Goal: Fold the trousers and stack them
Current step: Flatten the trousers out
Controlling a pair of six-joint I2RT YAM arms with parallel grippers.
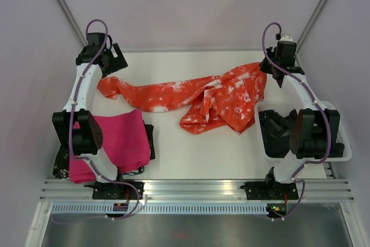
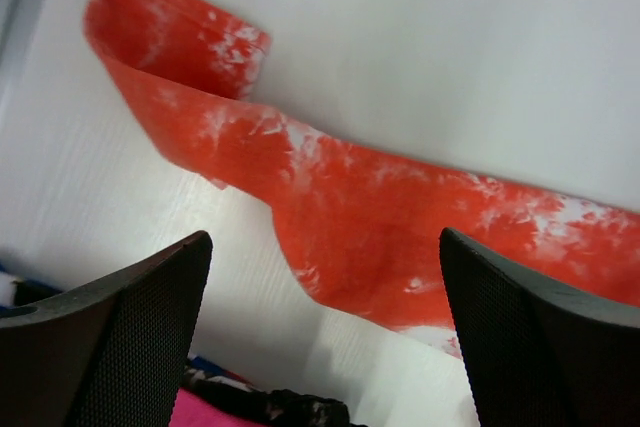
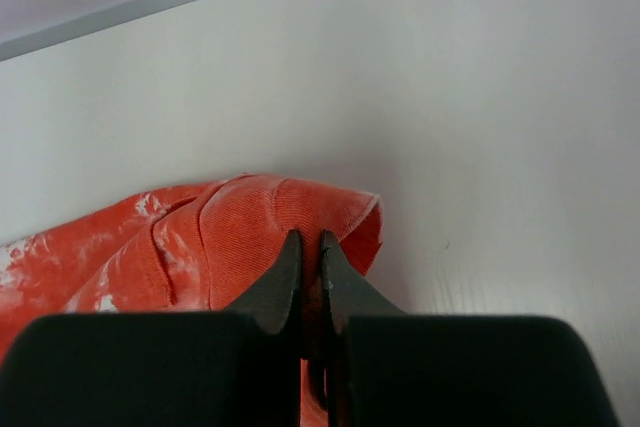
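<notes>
I need to move my right gripper to the right in the top view next, then down to release the fold of the trousers, as bare tabletop lies below it there.
The orange-red trousers (image 1: 208, 98) with white blotches lie crumpled across the back of the table, one leg stretched out to the left. My left gripper (image 1: 117, 66) hovers open above the left leg end; in the left wrist view its fingers (image 2: 130, 337) stand wide apart over the trousers (image 2: 400, 237), touching nothing. My right gripper (image 1: 267, 69) is at the back right, shut on the trousers' upper right edge. In the right wrist view its fingertips (image 3: 310, 252) pinch a raised fold of the trousers (image 3: 220, 237).
A folded magenta-pink cloth (image 1: 115, 140) lies front left on a dark patterned garment (image 1: 149, 143). A white bin (image 1: 342, 146) at the front right holds a black garment (image 1: 276, 131). Walls close off the back and sides.
</notes>
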